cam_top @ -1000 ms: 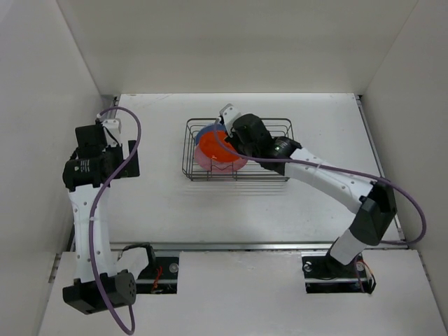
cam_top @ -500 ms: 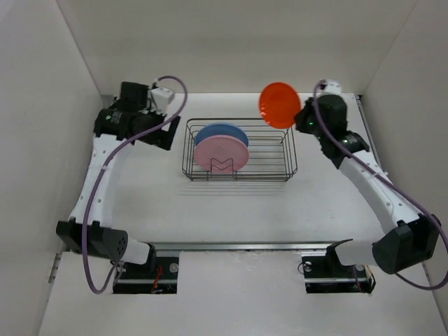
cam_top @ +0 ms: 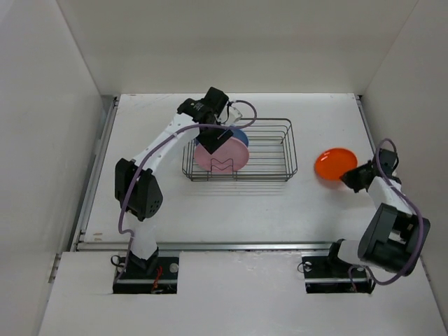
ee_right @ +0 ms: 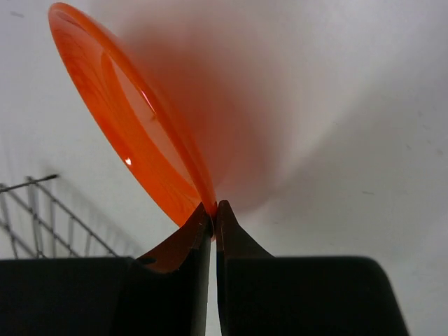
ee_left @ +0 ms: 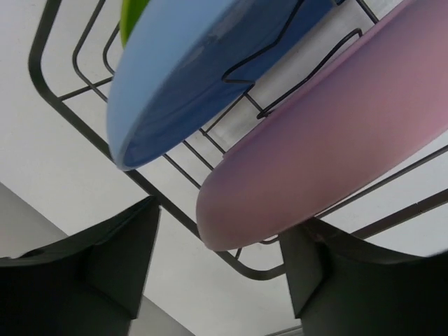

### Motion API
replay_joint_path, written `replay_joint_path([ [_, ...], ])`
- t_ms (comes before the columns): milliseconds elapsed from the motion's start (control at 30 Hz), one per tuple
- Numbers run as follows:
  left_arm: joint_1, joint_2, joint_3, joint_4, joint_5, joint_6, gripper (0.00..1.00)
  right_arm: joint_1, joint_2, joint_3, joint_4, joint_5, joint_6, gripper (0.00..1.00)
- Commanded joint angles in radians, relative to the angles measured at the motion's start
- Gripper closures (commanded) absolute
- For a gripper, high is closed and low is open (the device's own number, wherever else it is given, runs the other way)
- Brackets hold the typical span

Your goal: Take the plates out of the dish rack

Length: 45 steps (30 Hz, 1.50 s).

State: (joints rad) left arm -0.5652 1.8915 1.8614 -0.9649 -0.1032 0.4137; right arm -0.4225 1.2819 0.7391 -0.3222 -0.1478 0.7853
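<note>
My right gripper needs to lower the tilted orange plate next, down and toward the rack (cam_top: 269,150), until it is flat there, to release the plate's rim, because the spot on the tabletop is bare.
The black wire dish rack (cam_top: 269,150) stands mid-table. A pink plate (cam_top: 222,155) and a blue plate (cam_top: 239,135) stand upright in its left end. In the left wrist view the pink plate (ee_left: 329,147), the blue plate (ee_left: 203,77) and a sliver of lime green plate (ee_left: 133,17) show. My left gripper (cam_top: 213,133) (ee_left: 220,259) is open, its jaws astride the pink plate's rim. My right gripper (cam_top: 350,176) (ee_right: 213,213) is shut on the rim of the orange plate (cam_top: 335,164) (ee_right: 133,126), holding it tilted low over the table right of the rack.
White walls close the table on the left, back and right. The rack's right half (cam_top: 273,143) holds no plates. A corner of the rack (ee_right: 49,217) shows at left in the right wrist view.
My right arm has carried the orange plate from above the rack's back right corner down to the table at right. My left arm has swung from the far left onto the rack's plates.
</note>
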Motion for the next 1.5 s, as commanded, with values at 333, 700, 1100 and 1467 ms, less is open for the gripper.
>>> replay_joint_path([
  [333,-0.001,-0.009,0.053,0.008,0.019,-0.024,0.73,-0.056,0.192,-0.047,0.109,-0.174,-0.037,0.88],
  [700,-0.001,0.034,0.119,-0.037,0.000,-0.076,1.00,-0.056,0.194,-0.018,0.035,-0.151,-0.089,0.24],
  [1100,-0.001,-0.088,0.151,0.020,-0.098,-0.062,1.00,0.062,-0.059,0.085,-0.048,-0.067,-0.225,0.19],
  [1467,-0.010,-0.166,0.180,0.034,-0.162,-0.046,1.00,0.264,-0.112,0.187,-0.017,-0.067,-0.285,0.14],
])
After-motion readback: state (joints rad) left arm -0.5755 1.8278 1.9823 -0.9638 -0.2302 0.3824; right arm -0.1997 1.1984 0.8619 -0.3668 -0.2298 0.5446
